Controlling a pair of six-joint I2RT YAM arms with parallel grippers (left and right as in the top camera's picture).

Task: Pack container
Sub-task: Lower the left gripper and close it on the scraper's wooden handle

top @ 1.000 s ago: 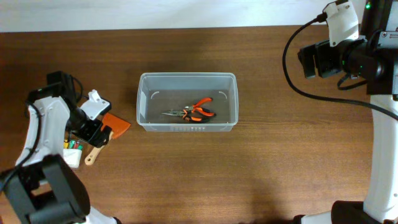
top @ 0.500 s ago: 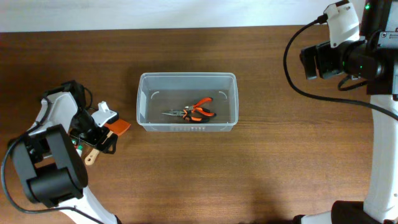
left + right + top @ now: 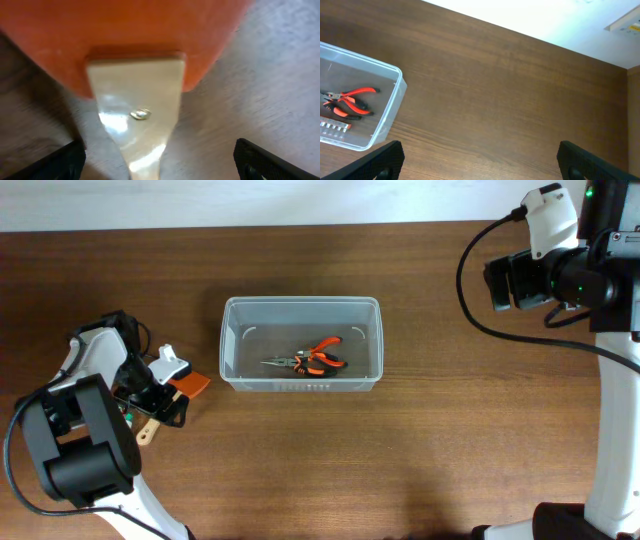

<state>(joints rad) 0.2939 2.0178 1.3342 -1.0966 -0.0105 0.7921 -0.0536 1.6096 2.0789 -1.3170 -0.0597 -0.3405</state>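
Observation:
My left gripper should stay low next and bring its spread fingers together across the tapering part of the cream neck [image 3: 177, 395] [image 3: 142, 152], since the neck is already between them.
The clear plastic container [image 3: 300, 302] stands mid-table with orange-handled pliers [image 3: 312, 358] lying inside. Left of it lies a scraper with an orange blade [image 3: 191, 385] and a pale wooden handle [image 3: 145, 434]. My left gripper [image 3: 163, 406] is low over that scraper. In the left wrist view the blade [image 3: 125, 35] fills the top and the handle [image 3: 135, 115] runs down between the open left gripper [image 3: 160, 167], whose fingers stand apart from it on both sides. My right gripper [image 3: 503, 282] hangs open and empty at the far right. Its wrist view shows the container [image 3: 386, 119], the pliers [image 3: 350, 98] and the right gripper [image 3: 482, 165] over bare wood.
A small box of coloured pieces [image 3: 122, 414] sits under my left arm, mostly hidden. The table's far edge [image 3: 530, 37] meets a white wall. Bare wood lies in front of and to the right of the container.
My left arm has swung in and dropped over the scraper, its jaws now straddling the wooden handle. The right arm, the container and the pliers have stayed put.

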